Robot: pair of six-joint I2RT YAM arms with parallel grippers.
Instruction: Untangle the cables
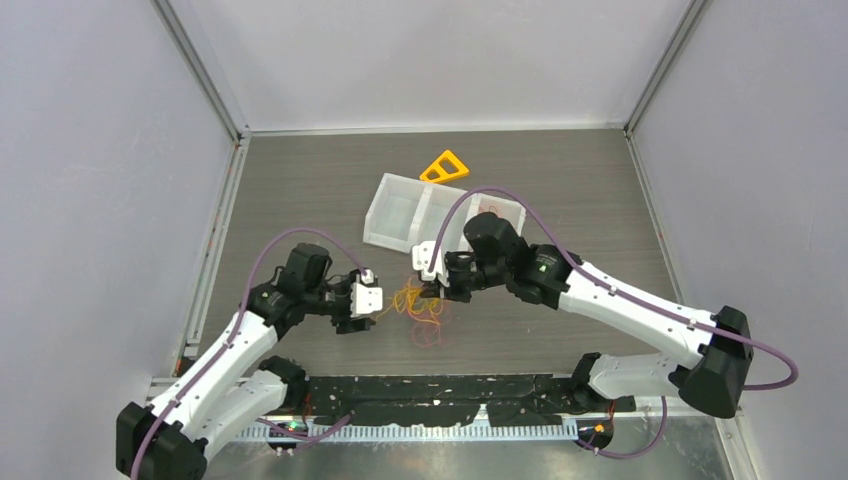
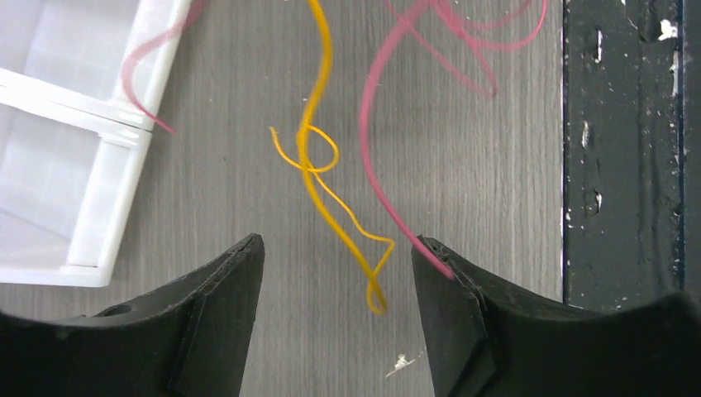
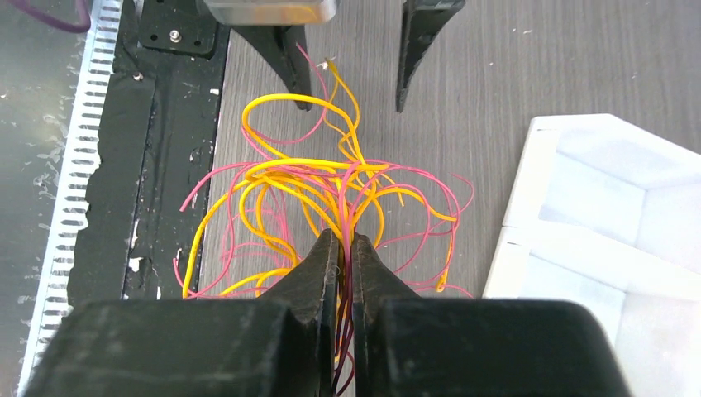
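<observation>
The bunched loops of the cables need my right gripper to pull them to the right in the top view to spread them, then release them. The tabletop is bare that way.
The cables (image 1: 420, 305) are a loose tangle of thin red and orange-yellow wires held up above the grey table between my two grippers. My right gripper (image 3: 347, 240) is shut on a bunch of these strands, and the rest of the cables (image 3: 331, 190) fan out in loops beyond its tips. My left gripper (image 2: 337, 244) stands open just left of the tangle. A yellow strand's looped end (image 2: 376, 298) hangs between its jaws, and a red strand's tip (image 2: 438, 263) rests against the right finger. From the right wrist view, the left gripper (image 3: 351, 103) faces the tangle from the far side.
A white compartment tray (image 1: 400, 215) sits just behind the tangle, also seen as the tray (image 2: 83, 165) and the tray (image 3: 595, 215). An orange triangle (image 1: 445, 167) lies beyond it. A black strip (image 1: 450, 385) runs along the table's near edge. Enclosure walls stand on three sides.
</observation>
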